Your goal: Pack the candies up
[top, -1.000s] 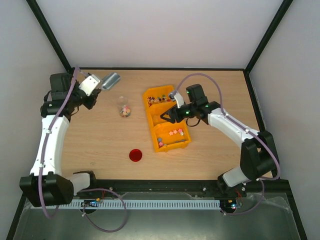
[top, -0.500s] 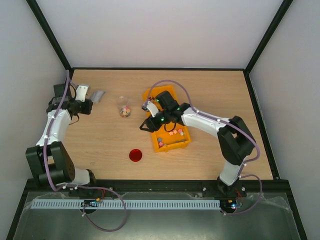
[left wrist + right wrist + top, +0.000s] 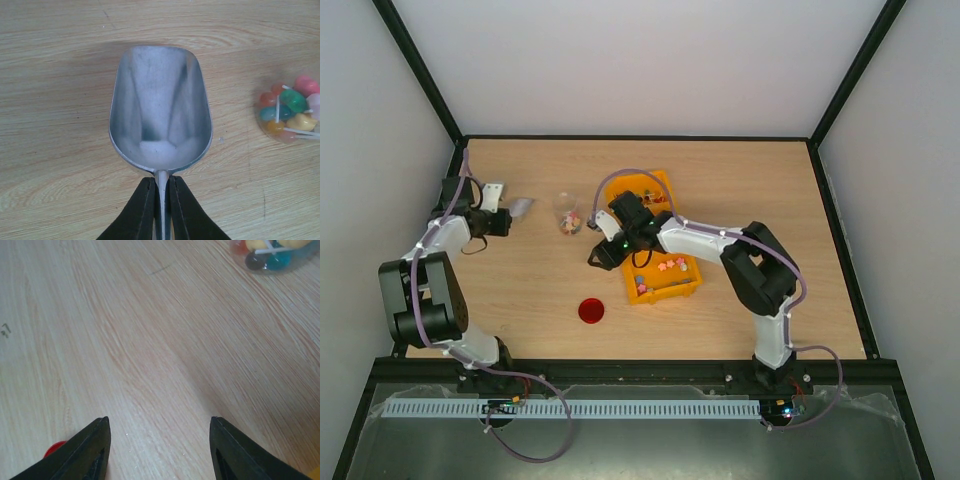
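Note:
My left gripper will move down a little and release the scoop's handle on the tabletop beside the cup [image 3: 569, 215], since bare wood lies clear just below it.
A small clear cup [image 3: 569, 215] stands on the table with several pastel candies [image 3: 290, 111] in it. More candies [image 3: 670, 265] lie in the orange bin [image 3: 642, 289]. My left gripper [image 3: 500, 218] is shut on the handle of an empty metal scoop [image 3: 160, 110], low over the table left of the cup; its jaws [image 3: 161, 179] pinch the thin handle. My right gripper [image 3: 599, 258] is open and empty [image 3: 158, 420] over bare wood, between the cup [image 3: 272, 252] and the red lid [image 3: 590, 310]. The lid's edge shows in the right wrist view [image 3: 54, 448].
The bin has three compartments, and my right arm reaches across its middle. The black frame posts and grey walls close the table at the back and sides.
My right gripper has left the bin and moved left over the table toward the cup and lid. My left arm has drawn in and lowered the scoop toward the table's left side.

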### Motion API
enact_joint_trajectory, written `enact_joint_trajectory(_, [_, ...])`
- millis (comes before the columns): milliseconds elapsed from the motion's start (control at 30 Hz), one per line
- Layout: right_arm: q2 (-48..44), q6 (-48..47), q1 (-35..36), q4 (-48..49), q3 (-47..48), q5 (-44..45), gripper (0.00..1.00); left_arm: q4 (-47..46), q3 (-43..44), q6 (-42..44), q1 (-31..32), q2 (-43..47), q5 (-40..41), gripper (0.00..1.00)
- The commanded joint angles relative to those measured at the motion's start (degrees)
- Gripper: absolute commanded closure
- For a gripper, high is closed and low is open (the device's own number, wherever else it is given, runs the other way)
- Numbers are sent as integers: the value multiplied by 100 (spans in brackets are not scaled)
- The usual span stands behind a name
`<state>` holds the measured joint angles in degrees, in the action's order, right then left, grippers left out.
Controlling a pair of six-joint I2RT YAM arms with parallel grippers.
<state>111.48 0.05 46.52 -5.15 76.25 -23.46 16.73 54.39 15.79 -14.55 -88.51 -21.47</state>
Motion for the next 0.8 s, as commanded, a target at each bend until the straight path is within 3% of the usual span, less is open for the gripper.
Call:
enact_joint_trajectory(0, [293, 179, 42, 31, 224, 269, 42, -359, -120, -130, -32, -98, 12, 94])
enact_joint_trajectory(267, [403, 387, 41, -161, 123, 638, 37, -331, -140, -131, -22, -319, -181, 90])
enact_joint_trajectory(600, [-76, 375, -201, -396, -493, 898, 37, -198, -210, 92, -23, -535, -134, 86])
enact_joint_trajectory(767, [-353, 280, -478, -505, -800, 926, 37, 12, -169, 264, -39, -461, -93, 76])
